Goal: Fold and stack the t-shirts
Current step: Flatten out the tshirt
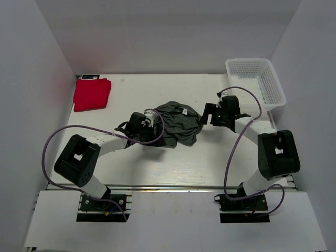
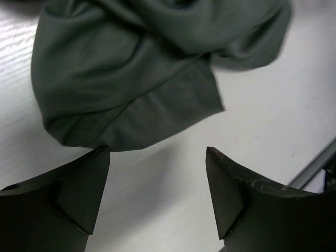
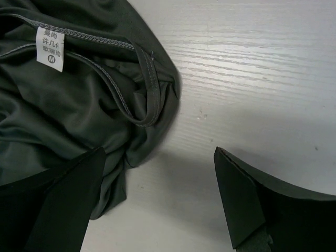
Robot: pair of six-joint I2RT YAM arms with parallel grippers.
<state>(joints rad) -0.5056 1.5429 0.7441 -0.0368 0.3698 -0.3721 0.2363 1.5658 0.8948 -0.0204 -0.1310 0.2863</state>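
Observation:
Mostly bare table lies between my right gripper's fingers, and the end of the neckband is just beyond. My right gripper needs to lower next and shift toward the dark grey-green t-shirt, onto that end.
The dark grey-green t-shirt lies crumpled in the middle of the table. Its white neck label shows in the right wrist view. The red t-shirt lies folded at the far left corner. My left gripper is open at the shirt's left edge; in the left wrist view its jaws stand wide over bare table just short of the cloth's hem. My right gripper is open at the shirt's right edge; in its wrist view the left finger overlaps the cloth.
A white mesh basket stands at the far right corner. White walls enclose the table on three sides. The arms' purple cables loop over the near table. A metal rail runs along the near edge.

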